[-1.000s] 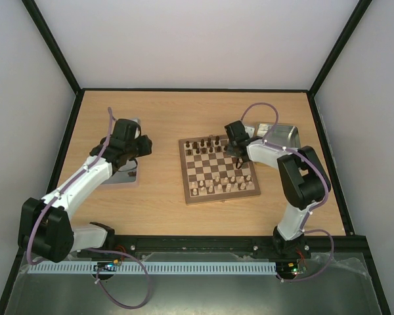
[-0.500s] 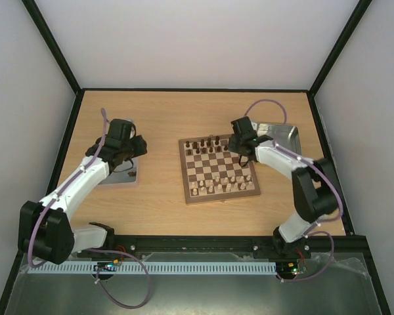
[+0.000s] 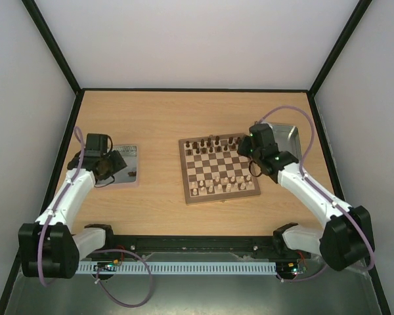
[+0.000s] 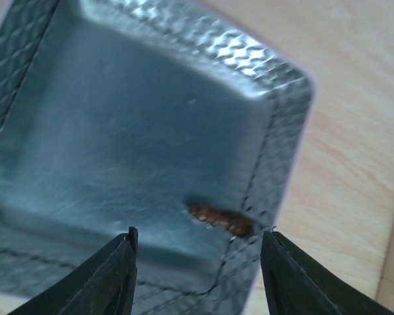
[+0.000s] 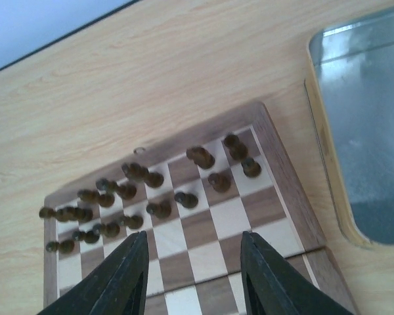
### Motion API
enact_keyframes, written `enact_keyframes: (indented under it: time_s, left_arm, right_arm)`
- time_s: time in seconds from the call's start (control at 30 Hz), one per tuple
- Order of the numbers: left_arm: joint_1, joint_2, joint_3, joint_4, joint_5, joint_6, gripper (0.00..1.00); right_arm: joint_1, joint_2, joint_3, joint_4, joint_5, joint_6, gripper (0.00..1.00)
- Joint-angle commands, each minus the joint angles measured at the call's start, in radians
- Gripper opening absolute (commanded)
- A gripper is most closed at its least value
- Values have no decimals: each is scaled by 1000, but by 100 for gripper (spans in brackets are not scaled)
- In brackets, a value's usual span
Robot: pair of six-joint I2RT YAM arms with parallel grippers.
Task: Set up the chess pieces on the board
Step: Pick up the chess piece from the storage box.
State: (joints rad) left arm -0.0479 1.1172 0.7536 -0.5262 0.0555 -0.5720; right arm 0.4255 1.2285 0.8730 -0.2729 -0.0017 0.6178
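Observation:
My left gripper comes down open onto the dark piece next and closes, as it lies on its side in the tray's near corner by the board (image 3: 186, 172).
The board (image 3: 186, 172) lies mid-table, with dark brown chess pieces (image 3: 210, 144) standing along its far rows and pale pieces on the near rows. The right wrist view shows those dark pieces (image 5: 159, 209) upright on the far squares of the board (image 5: 285, 174). My right gripper (image 5: 192, 262) is open and empty above the board's right side, also seen from the top (image 3: 253, 169). My left gripper (image 4: 197, 262) is open above a metal tray (image 4: 118, 131). One dark piece (image 4: 220, 220) lies on its side in the tray's corner, just ahead of the jaws.
The left tray (image 3: 129, 152) sits left of the board with my left gripper (image 3: 110, 168) over it. A second metal tray (image 3: 287, 136) sits at the far right, beside the board; its rim shows in the right wrist view (image 5: 328, 170). Black frame rails edge the table.
My right arm has swung back from the board's far right squares toward its right edge. My left arm has drawn left and nearer over the left tray.

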Motion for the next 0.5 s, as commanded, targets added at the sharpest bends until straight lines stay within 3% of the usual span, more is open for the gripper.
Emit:
enact_keyframes:
  time_s: [0.0,0.23,0.47]
  left_arm:
    - [55,-2,-9,-99,39,2,54]
    - [66,88,16,-171,100,71,51]
    - [66,278,93,-245,204,196,50]
  right_arm:
    - [-4,-78,-73,40,-26,12,39]
    - [-4,-40,-118,120,-16,62,39]
    - [-4,65,-106,258,61,162,36]
